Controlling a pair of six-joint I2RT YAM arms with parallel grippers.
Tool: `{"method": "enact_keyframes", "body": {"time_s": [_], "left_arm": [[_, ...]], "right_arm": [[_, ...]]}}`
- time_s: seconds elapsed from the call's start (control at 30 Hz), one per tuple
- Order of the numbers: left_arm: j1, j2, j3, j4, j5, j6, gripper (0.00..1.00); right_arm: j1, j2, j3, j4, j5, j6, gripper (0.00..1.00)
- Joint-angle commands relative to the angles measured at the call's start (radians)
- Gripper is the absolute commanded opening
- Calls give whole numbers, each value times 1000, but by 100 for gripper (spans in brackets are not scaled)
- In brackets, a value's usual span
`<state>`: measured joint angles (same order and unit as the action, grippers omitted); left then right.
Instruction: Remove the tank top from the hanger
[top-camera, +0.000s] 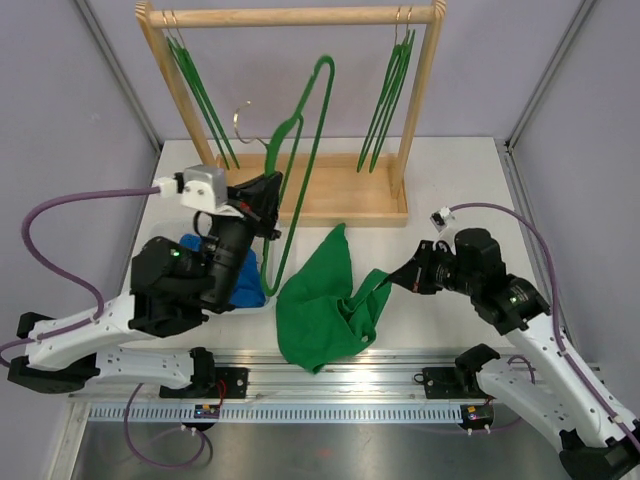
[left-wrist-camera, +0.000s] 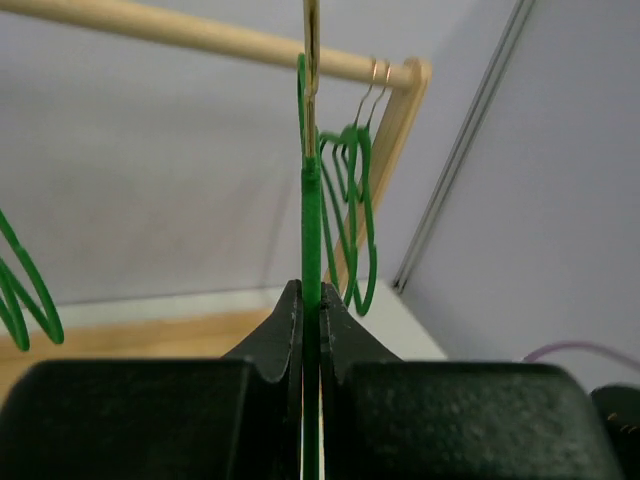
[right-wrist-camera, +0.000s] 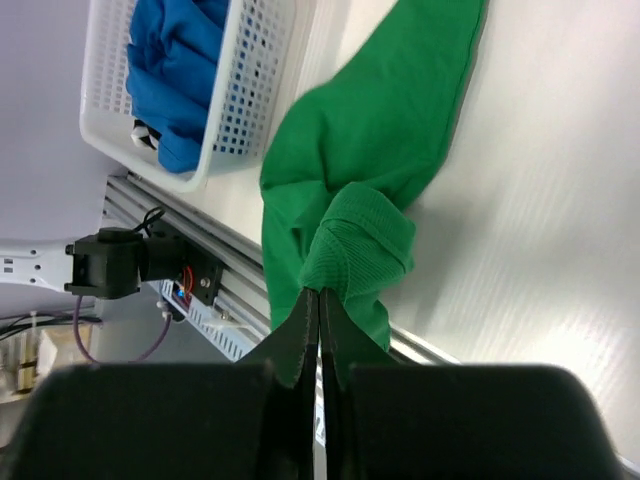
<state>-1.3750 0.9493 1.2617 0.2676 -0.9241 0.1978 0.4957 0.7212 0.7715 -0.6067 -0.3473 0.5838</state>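
My left gripper carries the bare hanger outward and to the right in the top view next, hooks it over the rack's bar (top-camera: 358, 16) (left-wrist-camera: 337, 64) and releases it.
My left gripper (top-camera: 270, 205) (left-wrist-camera: 311, 300) is shut on the thin green hanger (top-camera: 312, 120) (left-wrist-camera: 311, 215), which stands tilted above the table with its gold hook up. The hanger's frame looks bare. The green tank top (top-camera: 318, 305) (right-wrist-camera: 375, 140) lies crumpled on the table just right of the hanger's lower end. My right gripper (top-camera: 397, 277) (right-wrist-camera: 320, 298) is shut on a bunched strap or hem of the tank top at its right side, lifting that part slightly.
A wooden rack (top-camera: 290, 15) stands at the back, with green hangers on its left (top-camera: 200, 90) and right (top-camera: 385, 100) ends. A white basket (right-wrist-camera: 245, 95) of blue clothes (top-camera: 245, 280) sits under my left arm. A metal rail (top-camera: 330, 375) runs along the near edge.
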Motion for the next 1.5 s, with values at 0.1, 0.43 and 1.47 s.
{"method": "enact_keyframes", "body": {"time_s": [0.1,0.43,1.47], "left_arm": [[42,132,220,-643,-101,-354,0],[315,397,603,-953,236,-437,0],[611,1086,1254,-492,536,-127,0]], "right_arm": [[30,102,256,-195,113,-136,0],[127,156,180,-137,159,-119,100],[126,-181,-27,-36,-30,4,99]]}}
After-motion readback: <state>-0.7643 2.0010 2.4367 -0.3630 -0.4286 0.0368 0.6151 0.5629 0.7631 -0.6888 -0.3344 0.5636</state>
